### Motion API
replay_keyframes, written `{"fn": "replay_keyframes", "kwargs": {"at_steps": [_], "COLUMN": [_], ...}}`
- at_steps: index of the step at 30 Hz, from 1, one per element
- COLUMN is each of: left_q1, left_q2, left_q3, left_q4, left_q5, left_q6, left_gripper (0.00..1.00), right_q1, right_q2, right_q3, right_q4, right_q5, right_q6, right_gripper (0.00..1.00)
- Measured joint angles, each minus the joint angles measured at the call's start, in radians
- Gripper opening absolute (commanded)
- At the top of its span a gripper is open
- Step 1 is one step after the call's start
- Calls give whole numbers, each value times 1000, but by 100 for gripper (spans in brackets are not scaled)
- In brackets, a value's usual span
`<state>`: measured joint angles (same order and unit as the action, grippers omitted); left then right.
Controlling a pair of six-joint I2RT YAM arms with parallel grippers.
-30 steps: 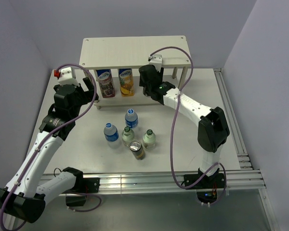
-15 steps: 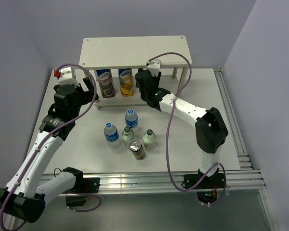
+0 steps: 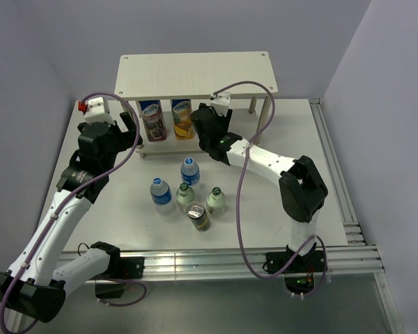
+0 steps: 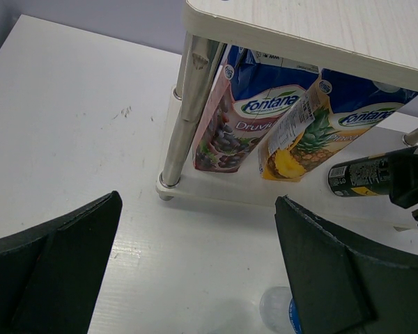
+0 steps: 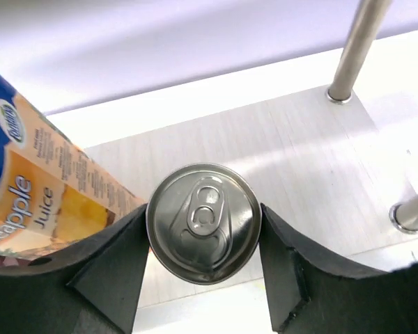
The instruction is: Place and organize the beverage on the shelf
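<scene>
The part of the board beside the pineapple carton is bare and empty, so my right gripper will lower the dark can onto it and release the can there.
My right gripper (image 3: 204, 130) is shut on a dark can (image 5: 203, 223), with a finger pressed on each side. It holds the can at the front edge of the shelf's lower board (image 5: 313, 149), just right of the pineapple carton (image 5: 35, 188). The can also shows in the left wrist view (image 4: 359, 177). The shelf (image 3: 195, 73) stands at the back. On the table stand two blue-labelled bottles (image 3: 189, 169) (image 3: 160, 193), two green glass bottles (image 3: 185, 195) (image 3: 216, 200) and a second can (image 3: 198, 216). My left gripper (image 4: 198, 202) is open and empty, left of the shelf.
Two tall printed cartons (image 3: 152, 120) (image 3: 183, 118) stand on the lower board at the left. Thin shelf posts (image 5: 355, 49) (image 4: 188, 104) rise near both grippers. A metal rail (image 3: 334, 174) runs along the table's right side.
My right gripper has moved left along the lower board with the can, closer to the pineapple carton. The left arm has not moved.
</scene>
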<state>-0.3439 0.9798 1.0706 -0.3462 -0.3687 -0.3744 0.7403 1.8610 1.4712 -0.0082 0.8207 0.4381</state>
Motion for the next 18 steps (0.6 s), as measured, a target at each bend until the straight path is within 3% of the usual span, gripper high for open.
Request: {"fn": "replay_keyframes", "kwargs": {"at_steps": [1,3,10,13,16,17,18], "left_q1": [0,0,0,0,0,0,0], "left_q2": [0,0,0,0,0,0,0], "left_q3": [0,0,0,0,0,0,0], "left_q4": [0,0,0,-1,-1,-1,-1], "left_q5": [0,0,0,-1,-1,-2,-2], "left_q6": [0,0,0,0,0,0,0], "left_gripper": [99,99,98,98,98,98,98], "right_q1": [3,8,5,5,5,5,5], "right_q2": [-2,-10,-23,-23,-12,-3,6], "right_q3": [-11,-30,-76,-70,-45,-28,-13], "right_q4": [3,8,27,16,-13,-23,-33], "right_q5": [14,32,56,59,58,59,63], "right_q6": [4,23,109,121,118,113,111], "right_gripper": [5,0,1,13,33,40,54]}}
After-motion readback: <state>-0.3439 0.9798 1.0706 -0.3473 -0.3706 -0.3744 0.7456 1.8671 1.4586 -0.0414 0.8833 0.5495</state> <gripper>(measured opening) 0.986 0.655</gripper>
